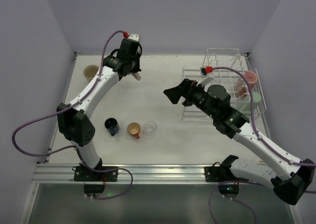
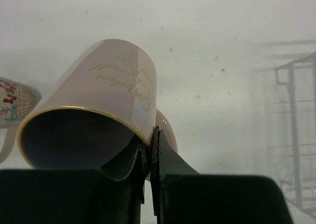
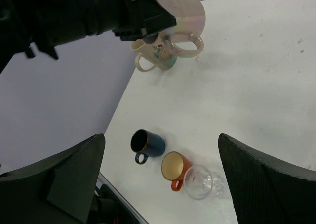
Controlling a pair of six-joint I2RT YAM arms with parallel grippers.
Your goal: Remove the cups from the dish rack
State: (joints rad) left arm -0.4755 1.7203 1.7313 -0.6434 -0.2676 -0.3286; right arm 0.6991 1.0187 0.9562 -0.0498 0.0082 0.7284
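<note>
Next, the left gripper carries the beige mug down beside the printed mug.
My left gripper [image 2: 150,144] is shut on the rim of a beige mug [image 2: 113,90] with gold script. The mug hangs tilted over the back of the table, by my left gripper [image 1: 132,71] in the top view. A second beige mug [image 2: 12,103] with a printed picture stands at the back left [image 1: 91,73]. Near the front stand a dark blue mug [image 1: 111,126], an orange cup [image 1: 134,130] and a clear glass [image 1: 150,127]. My right gripper [image 1: 173,95] is open and empty, left of the dish rack [image 1: 224,61]. The rack holds a pink cup [image 1: 249,78] and a green tumbler [image 1: 253,96].
Grey walls close in the table at the back and on both sides. A metal rail [image 1: 158,172] runs along the near edge. In the right wrist view the left arm [image 3: 89,11] reaches across the top, left of the held mug [image 3: 190,16].
</note>
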